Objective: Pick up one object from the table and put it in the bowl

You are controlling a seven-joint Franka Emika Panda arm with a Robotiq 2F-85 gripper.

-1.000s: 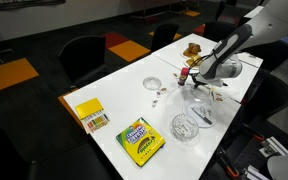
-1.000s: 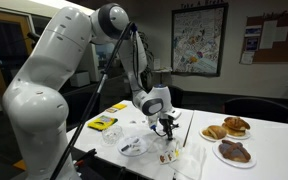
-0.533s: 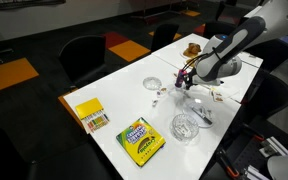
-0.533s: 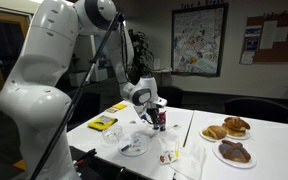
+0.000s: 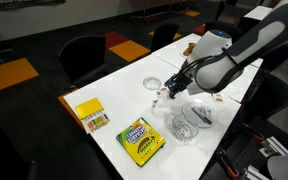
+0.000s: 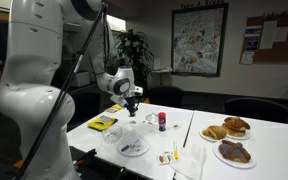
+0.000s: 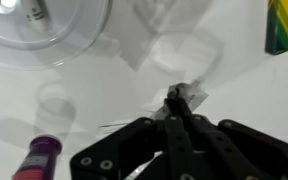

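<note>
I should next move my gripper back over the glass bowl [image 5: 183, 128], which is nearer my base than the gripper, and let go of the packet, since only bare tabletop is under it.
The bowl [image 5: 184, 128] is clear faceted glass and stands near the table edge beside the yellow-green crayon box [image 5: 141, 140]. My gripper [image 5: 171, 90] hangs above the table between the bowl and a smaller shallow clear dish [image 5: 152, 84]. It also shows in an exterior view [image 6: 131, 106]. In the wrist view the fingers [image 7: 181, 97] are shut on a small pale, thin packet-like piece [image 7: 192, 93]. A wide clear glass rim [image 7: 79, 45] shows at top left of the wrist view; I cannot tell which vessel it is.
A yellow box [image 5: 89, 114] lies near the table's end. A small red-capped bottle [image 6: 162, 120] stands mid-table, purple in the wrist view [image 7: 42, 156]. Another clear dish with bits in it [image 5: 200, 113] sits by the bowl. Plates of pastries [image 6: 230, 128] stand apart.
My gripper has risen from the table by the small bottle and moved toward the crayon-box end, staying shut on the small pale piece. The bottle is now uncovered.
</note>
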